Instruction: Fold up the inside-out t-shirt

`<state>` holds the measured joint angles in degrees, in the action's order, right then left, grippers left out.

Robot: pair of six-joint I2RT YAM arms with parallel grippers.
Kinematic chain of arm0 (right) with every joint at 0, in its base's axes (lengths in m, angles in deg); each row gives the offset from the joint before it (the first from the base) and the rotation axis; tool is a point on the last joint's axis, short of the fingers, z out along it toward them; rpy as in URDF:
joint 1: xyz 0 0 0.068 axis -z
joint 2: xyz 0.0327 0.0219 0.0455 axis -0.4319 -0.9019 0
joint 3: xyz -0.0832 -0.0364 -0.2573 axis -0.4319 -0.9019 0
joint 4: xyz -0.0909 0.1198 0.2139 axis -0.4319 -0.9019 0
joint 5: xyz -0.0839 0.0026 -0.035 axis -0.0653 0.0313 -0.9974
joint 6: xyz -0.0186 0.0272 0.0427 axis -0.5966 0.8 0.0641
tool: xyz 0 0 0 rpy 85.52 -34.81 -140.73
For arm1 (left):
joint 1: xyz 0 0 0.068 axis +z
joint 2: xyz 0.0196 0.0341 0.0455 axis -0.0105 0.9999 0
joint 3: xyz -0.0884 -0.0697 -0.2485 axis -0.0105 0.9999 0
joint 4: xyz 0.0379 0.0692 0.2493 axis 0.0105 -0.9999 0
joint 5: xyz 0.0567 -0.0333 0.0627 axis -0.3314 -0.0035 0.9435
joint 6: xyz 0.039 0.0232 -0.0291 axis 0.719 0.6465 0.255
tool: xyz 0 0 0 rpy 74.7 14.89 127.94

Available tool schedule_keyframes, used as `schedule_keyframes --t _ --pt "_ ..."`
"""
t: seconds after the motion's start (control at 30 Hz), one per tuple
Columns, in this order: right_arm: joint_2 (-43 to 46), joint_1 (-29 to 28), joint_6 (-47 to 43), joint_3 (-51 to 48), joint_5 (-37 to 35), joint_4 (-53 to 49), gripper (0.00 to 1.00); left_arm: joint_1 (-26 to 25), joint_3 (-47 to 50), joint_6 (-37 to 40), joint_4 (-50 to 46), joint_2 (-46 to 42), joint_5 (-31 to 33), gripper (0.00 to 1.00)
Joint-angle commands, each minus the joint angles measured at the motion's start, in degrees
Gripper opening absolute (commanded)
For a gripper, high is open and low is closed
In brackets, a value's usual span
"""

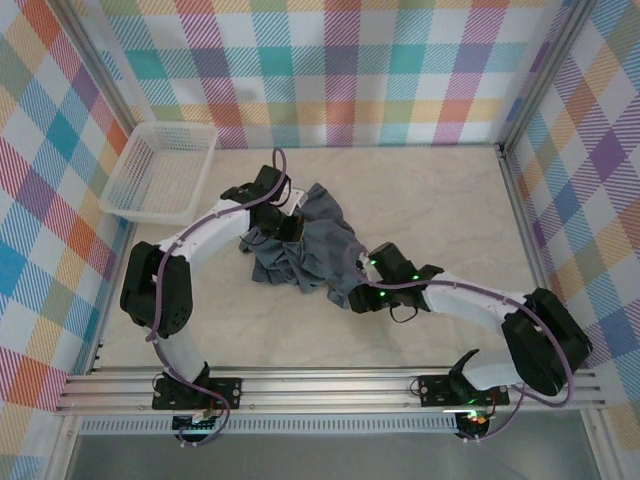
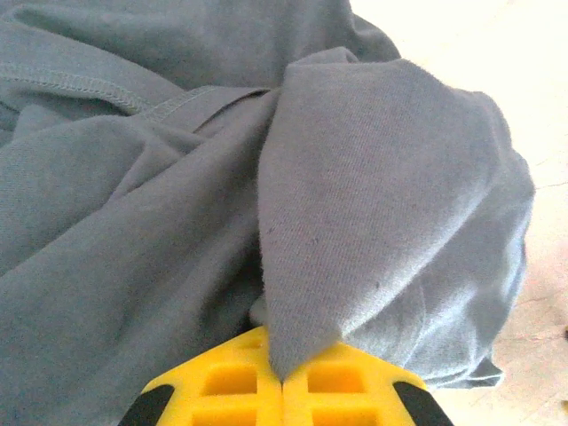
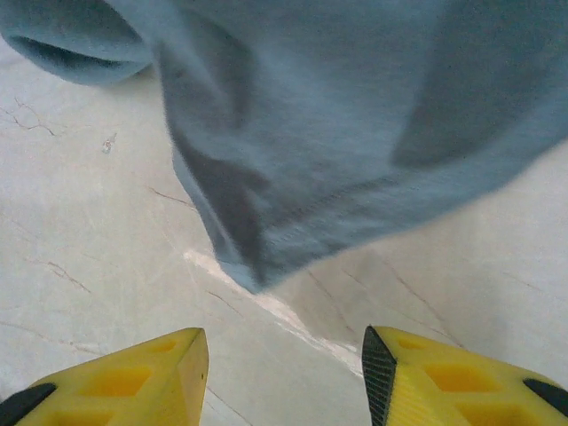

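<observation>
My right gripper is going down toward the heap next, to close on the pointed corner of the hemmed edge.
The inside-out t-shirt [image 1: 315, 245] lies crumpled in a slate blue-grey heap at the middle of the table. My left gripper [image 1: 285, 228] is at the heap's left side, and in the left wrist view my left gripper [image 2: 284, 377] is shut on a fold of the t-shirt [image 2: 373, 204], the cloth rising from between the yellow fingers [image 2: 222, 382]. My right gripper [image 1: 358, 288] is at the heap's lower right corner. In the right wrist view my right gripper [image 3: 286, 368] stands open above bare table, with a hemmed edge of the t-shirt [image 3: 337, 133] just ahead of its fingertips [image 3: 377, 364].
A white mesh basket [image 1: 160, 170] stands at the back left of the table. Plaid walls enclose the table on three sides. Marbled tabletop [image 1: 450, 210] lies to the right of the heap and in front of it.
</observation>
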<state>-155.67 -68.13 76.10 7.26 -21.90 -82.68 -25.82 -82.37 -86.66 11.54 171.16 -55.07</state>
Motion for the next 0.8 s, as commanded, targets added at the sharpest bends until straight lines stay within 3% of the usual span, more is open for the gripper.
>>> schedule_keyframes --t 0.0,0.1,0.2,0.37,0.5,0.67,0.77 --pt "-2.76 -4.85 5.22 4.18 -9.80 -0.13 0.53 0.95 -1.40 -1.94 0.19 -0.46 -3.33 0.00" --pt "-5.67 -7.53 6.60 6.50 -16.18 -0.19 0.55 0.95 -0.94 -2.80 1.01 -0.79 -4.06 0.00" --pt "-8.46 -7.73 5.98 6.93 -17.32 1.87 0.54 0.96 -1.33 -2.75 0.43 -0.66 -4.07 0.00" --pt "-14.96 -7.81 0.79 8.21 -6.02 5.57 0.52 1.09 -2.17 -2.73 0.02 -0.68 -3.83 0.00" --pt "-19.13 -7.92 1.66 9.71 -3.96 3.88 0.42 1.29 -2.85 -3.04 -0.37 -0.75 -2.99 0.00" --pt "-14.34 -7.98 4.41 5.48 -6.07 5.09 0.33 2.92 -3.32 -4.12 -0.26 -1.06 -3.04 0.00" --pt "-10.28 -8.04 4.25 3.91 -8.69 4.32 0.22 3.59 -4.15 -4.28 0.36 -0.95 -5.24 0.00"
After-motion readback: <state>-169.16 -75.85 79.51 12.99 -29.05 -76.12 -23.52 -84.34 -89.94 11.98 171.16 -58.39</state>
